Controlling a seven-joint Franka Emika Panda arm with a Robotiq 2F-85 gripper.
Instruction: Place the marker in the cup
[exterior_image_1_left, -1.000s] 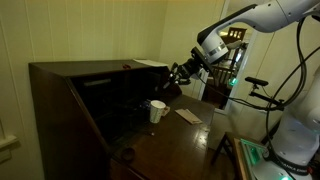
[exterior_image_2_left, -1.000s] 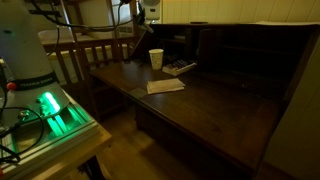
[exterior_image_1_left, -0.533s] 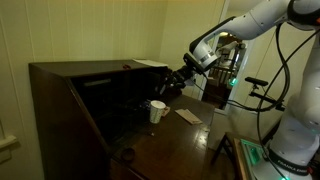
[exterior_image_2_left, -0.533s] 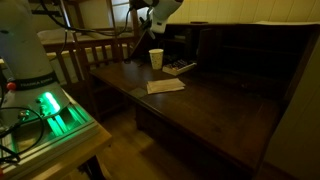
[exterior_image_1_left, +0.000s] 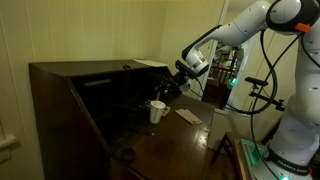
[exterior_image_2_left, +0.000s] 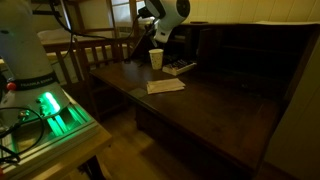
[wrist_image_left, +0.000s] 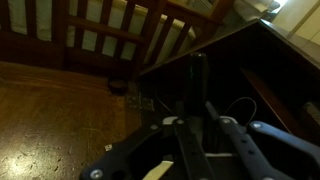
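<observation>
The dark marker still hangs above the small white cup's rim (exterior_image_1_left: 158, 103), so my gripper lowers next and shifts slightly over the cup's rim.
The small white cup (exterior_image_1_left: 157, 111) stands upright on the dark wooden desk (exterior_image_1_left: 175, 145); it also shows in an exterior view (exterior_image_2_left: 156, 59). My gripper (exterior_image_1_left: 171, 87) hangs just above and beside the cup, and shows above it in an exterior view (exterior_image_2_left: 149, 34). In the wrist view the gripper (wrist_image_left: 200, 135) is shut on a dark, slim marker (wrist_image_left: 198, 85) that sticks out past the fingertips. The marker also shows in the exterior views, pointing down toward the cup.
A pale sheet of paper (exterior_image_2_left: 165, 86) lies on the desk (exterior_image_2_left: 210, 100) near the cup, also in an exterior view (exterior_image_1_left: 188, 116). A flat dark object (exterior_image_2_left: 180, 68) lies beside the cup. A small dark round object (exterior_image_1_left: 127, 154) sits near the desk's edge. A wooden chair (exterior_image_2_left: 95, 55) stands behind.
The arm has swung down and toward the cup with the marker held; the gripper now sits close above the cup. Cup and paper have not moved.
</observation>
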